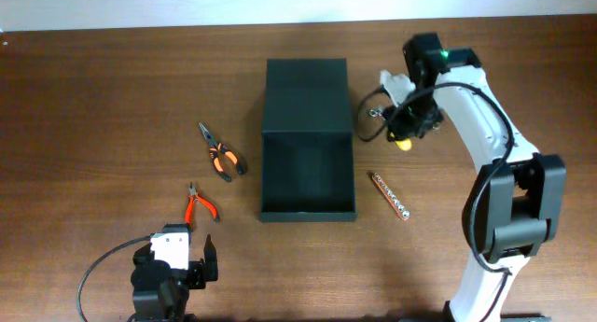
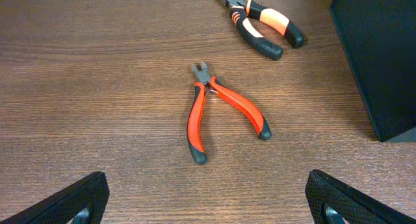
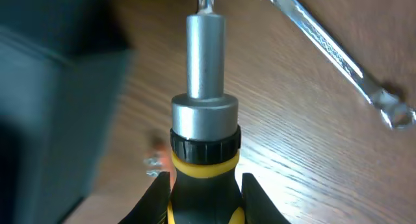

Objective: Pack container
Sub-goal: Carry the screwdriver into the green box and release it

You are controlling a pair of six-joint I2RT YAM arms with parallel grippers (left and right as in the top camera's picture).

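Note:
My right gripper holds the screwdriver (image 3: pixel 205 126) and next needs to swing it to the left in the overhead view, back to the box, over the box's opening, then down inside.
The container (image 1: pixel 308 173) is a dark green-black box lying open at mid-table, its flap lid (image 1: pixel 306 93) folded back on the far side; nothing shows inside it. Its corner also shows in the left wrist view (image 2: pixel 383 62) and, blurred, in the right wrist view (image 3: pixel 45 100). My right gripper (image 1: pixel 406 131) hovers just right of the lid, shut on a screwdriver (image 3: pixel 205 126) with a black-and-yellow handle and silver shaft; its fingers (image 3: pixel 205 185) clamp the handle. My left gripper (image 1: pixel 198 266) is open and empty near the front left edge, its fingers (image 2: pixel 208 198) spread wide.
Red-handled pliers (image 1: pixel 199 207) (image 2: pixel 218 113) lie just ahead of the left gripper. Orange-and-black pliers (image 1: pixel 224 154) (image 2: pixel 263 26) lie farther back, left of the box. A silver wrench (image 3: pixel 338 55) (image 1: pixel 370 112) lies beside the right gripper. An orange strip (image 1: pixel 389 194) lies right of the box.

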